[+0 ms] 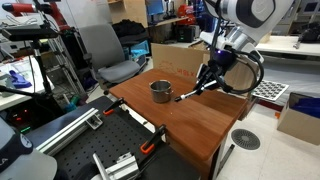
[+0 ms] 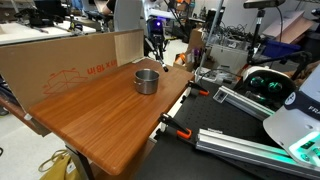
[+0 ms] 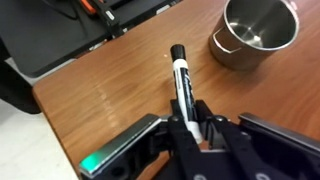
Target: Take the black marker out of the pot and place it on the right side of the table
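Observation:
The tilted black marker in my gripper still hangs above the tabletop, so I need to lower it onto the bare wood beside the pot next and let go of it there.
The black marker [image 3: 181,82], with a white band, is clamped between my gripper's fingers [image 3: 190,130] and points away over the wooden table [image 3: 110,95]. The steel pot [image 3: 256,35] stands empty on the table beyond and to the side of the marker's tip. In an exterior view my gripper [image 1: 205,82] holds the marker [image 1: 188,95] tilted just above the table, next to the pot [image 1: 160,91]. The pot [image 2: 146,81] also shows near the table's far end, with my arm [image 2: 155,42] behind it; the marker shows there too, its black tip pointing down.
A cardboard box [image 2: 70,65] stands along one table edge [image 1: 175,58]. Orange clamps [image 1: 148,146] grip the table's edge beside black and aluminium rails [image 1: 110,160]. An office chair [image 1: 105,55] stands behind the table.

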Robot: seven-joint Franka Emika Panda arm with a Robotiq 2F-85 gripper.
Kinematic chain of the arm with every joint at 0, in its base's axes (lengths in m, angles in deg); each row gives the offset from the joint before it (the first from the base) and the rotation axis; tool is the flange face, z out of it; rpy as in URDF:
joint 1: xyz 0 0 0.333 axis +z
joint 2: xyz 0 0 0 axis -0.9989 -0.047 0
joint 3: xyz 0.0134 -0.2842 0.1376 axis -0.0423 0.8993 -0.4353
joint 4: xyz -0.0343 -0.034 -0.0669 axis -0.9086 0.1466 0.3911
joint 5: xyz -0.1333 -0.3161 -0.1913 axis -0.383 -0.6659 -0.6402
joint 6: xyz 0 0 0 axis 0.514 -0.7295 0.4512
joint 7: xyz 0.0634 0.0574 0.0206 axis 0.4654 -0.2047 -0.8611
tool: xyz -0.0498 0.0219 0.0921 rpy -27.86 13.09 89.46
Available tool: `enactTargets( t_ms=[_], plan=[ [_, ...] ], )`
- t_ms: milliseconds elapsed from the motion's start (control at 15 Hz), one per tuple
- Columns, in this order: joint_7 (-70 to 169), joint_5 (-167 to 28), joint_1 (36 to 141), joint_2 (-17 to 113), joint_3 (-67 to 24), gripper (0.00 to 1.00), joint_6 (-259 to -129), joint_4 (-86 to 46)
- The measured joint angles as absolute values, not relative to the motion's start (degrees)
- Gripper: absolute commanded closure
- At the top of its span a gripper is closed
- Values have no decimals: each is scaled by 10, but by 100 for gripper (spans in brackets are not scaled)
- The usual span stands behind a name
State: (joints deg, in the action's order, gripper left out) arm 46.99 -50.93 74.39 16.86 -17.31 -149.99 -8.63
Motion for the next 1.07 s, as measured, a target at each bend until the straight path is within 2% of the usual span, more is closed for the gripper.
enactTargets(
  t_ms=[800,867,933,1067],
  plan=[
    [389,-503,730,40,-173,95,-1453,60],
    [380,-503,730,32,-173,53,-1447,70],
    [373,-503,729,25,-173,53,-1443,81],
    [367,-503,728,12,-173,39,-1440,100]
  ],
)
